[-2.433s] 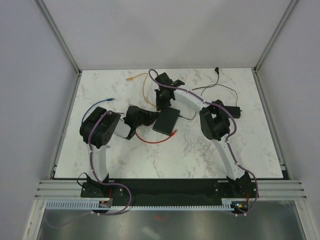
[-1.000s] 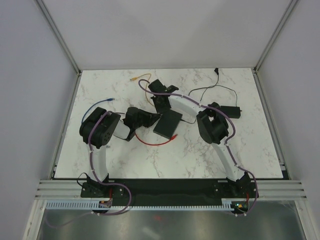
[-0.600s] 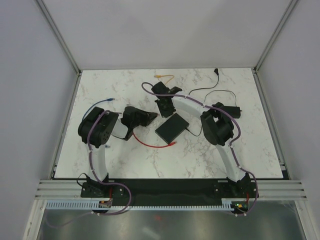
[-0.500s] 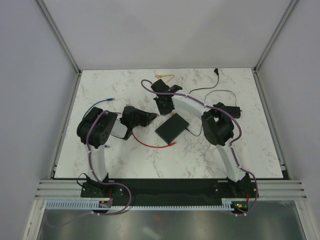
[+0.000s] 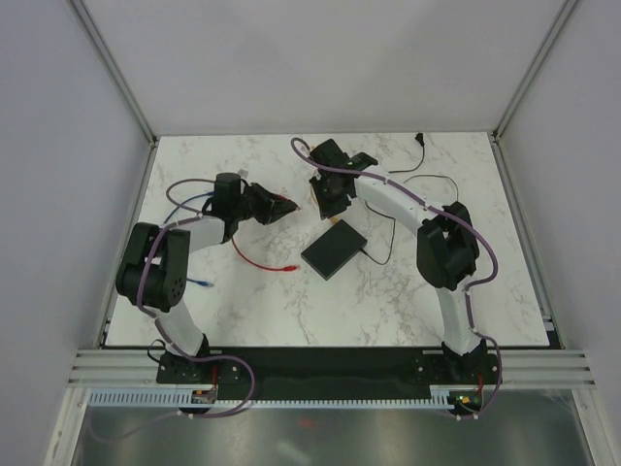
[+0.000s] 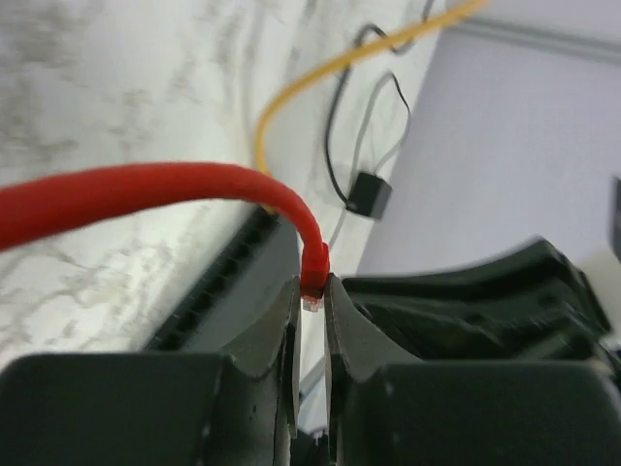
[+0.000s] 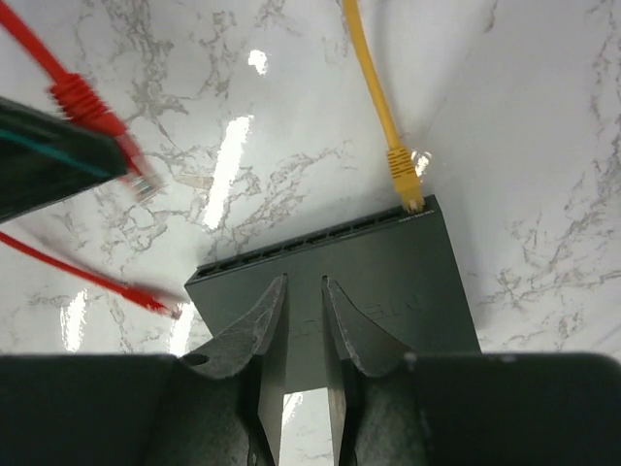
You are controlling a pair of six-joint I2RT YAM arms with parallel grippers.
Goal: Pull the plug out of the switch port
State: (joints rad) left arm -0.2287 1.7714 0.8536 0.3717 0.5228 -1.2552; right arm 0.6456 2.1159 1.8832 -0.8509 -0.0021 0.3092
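Observation:
The left gripper goes to the left in the top view and down to the tabletop next and releases the red plug [image 6: 312, 282], as it is clear of the switch.
The black switch [image 5: 335, 249] lies flat mid-table; it also shows in the right wrist view [image 7: 388, 282]. My left gripper [image 5: 279, 207] is shut on the red plug [image 6: 312, 282], held up and away from the switch's ports, with the red cable [image 6: 146, 194] arcing off to the left. My right gripper [image 7: 302, 291] hovers over the switch top, fingers a narrow gap apart and empty. A yellow plug [image 7: 403, 180] has its tip at the port at the right end of the switch's port row.
The red cable [image 5: 254, 260] trails on the table, its other plug [image 5: 289, 265] lying loose left of the switch. A blue cable [image 5: 201, 282] lies by the left arm. Thin black wires [image 5: 427, 180] run along the back right.
My left arm has swung back and left, carrying the red plug away from the switch. The switch has turned and slid slightly right. My right gripper has moved up and to the right.

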